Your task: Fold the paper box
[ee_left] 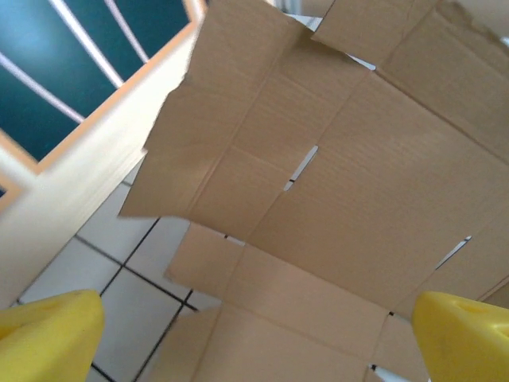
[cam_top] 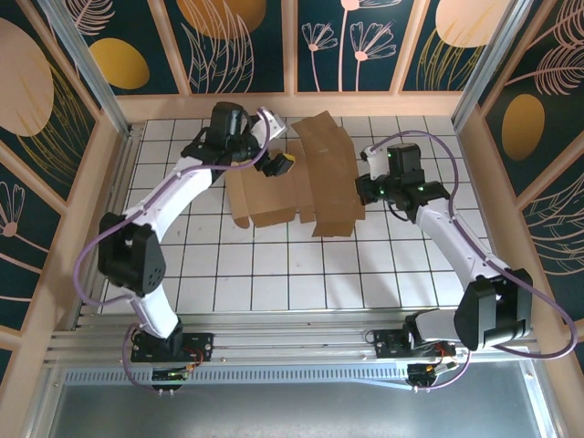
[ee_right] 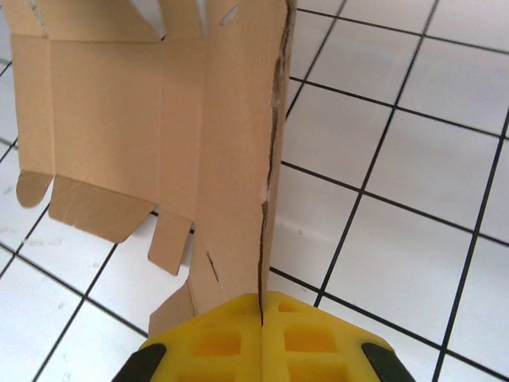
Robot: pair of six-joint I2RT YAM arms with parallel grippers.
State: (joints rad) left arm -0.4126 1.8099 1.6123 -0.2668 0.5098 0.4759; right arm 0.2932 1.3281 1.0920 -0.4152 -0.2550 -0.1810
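Observation:
My right gripper is about to carry the pinched edge a little toward the sheet's middle [cam_top: 319, 178] [ee_right: 171, 119] while I tilt the gripper, before it lets go.
The paper box [cam_top: 310, 178] is a flat brown die-cut cardboard sheet with flaps and slots, lying on the white tiled table toward the back middle. My right gripper [ee_right: 261, 312] is shut on the sheet's right edge, the cardboard [ee_right: 231, 143] pinched between the yellow pads and lifted a little. In the top view that gripper [cam_top: 368, 185] sits at the sheet's right side. My left gripper [cam_top: 280, 164] hovers open over the sheet's left part. Its yellow fingertips [ee_left: 48, 334] stand wide apart, with the sheet [ee_left: 334, 183] beyond them and nothing between them.
A wooden frame [cam_top: 283, 105] with patterned panels walls the table at the back and both sides; its rail [ee_left: 95, 167] passes close to the sheet's far-left corner. White tiles [cam_top: 274, 265] lie between the sheet and the arm bases.

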